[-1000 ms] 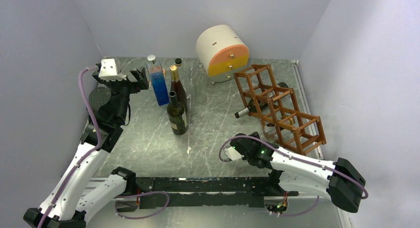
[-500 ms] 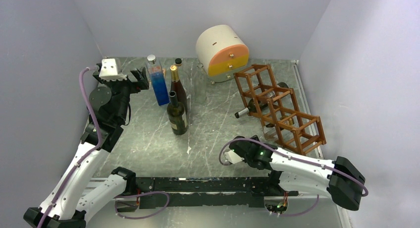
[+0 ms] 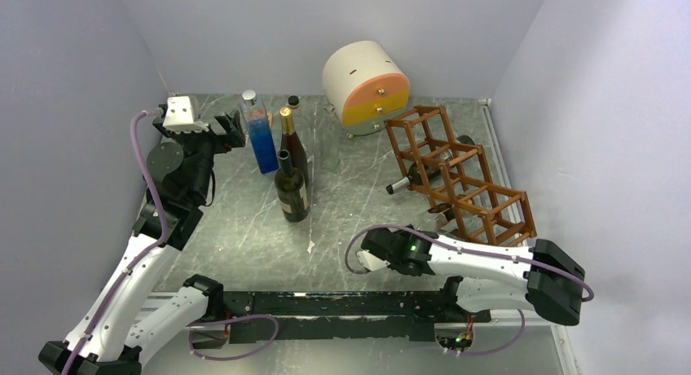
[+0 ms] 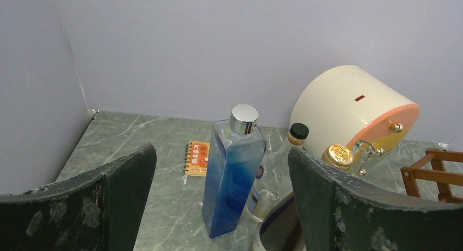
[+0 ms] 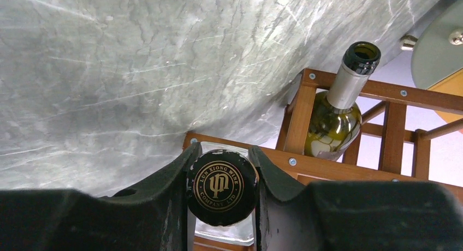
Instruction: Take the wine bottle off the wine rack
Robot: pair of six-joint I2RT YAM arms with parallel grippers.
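My right gripper lifts outward from the rack [image 3: 466, 181] next, turns the clear glass bottle upright and releases it on the clear spot on the tabletop [image 3: 327, 180] beside the brown bottle.
The reddish-brown wine rack [image 3: 466, 181] stands at the right, also showing in the right wrist view [image 5: 378, 90]. My right gripper [image 3: 376, 251] [image 5: 224, 151] is shut on the black gold-printed cap [image 5: 221, 186] of a wine bottle. That bottle lies lengthwise toward the rack's near bottom cell, its body mostly hidden by my arm. A second bottle, green with a white neck [image 3: 405, 182] [image 5: 338, 112], lies in a higher cell. My left gripper [image 3: 233, 130] [image 4: 221, 155] is open and empty at the far left, beside a blue bottle [image 4: 233, 174].
Standing bottles cluster left of centre: the blue one [image 3: 261, 138], a brown gold-capped one [image 3: 292, 143] and a dark green one [image 3: 291, 192]. A cream round drawer box [image 3: 364, 80] sits at the back. An orange notebook [image 4: 196, 159] lies behind the blue bottle. Walls close in on both sides.
My right gripper has moved left and nearer, away from the rack, with the bottle's cap held in it. The left arm has not moved.
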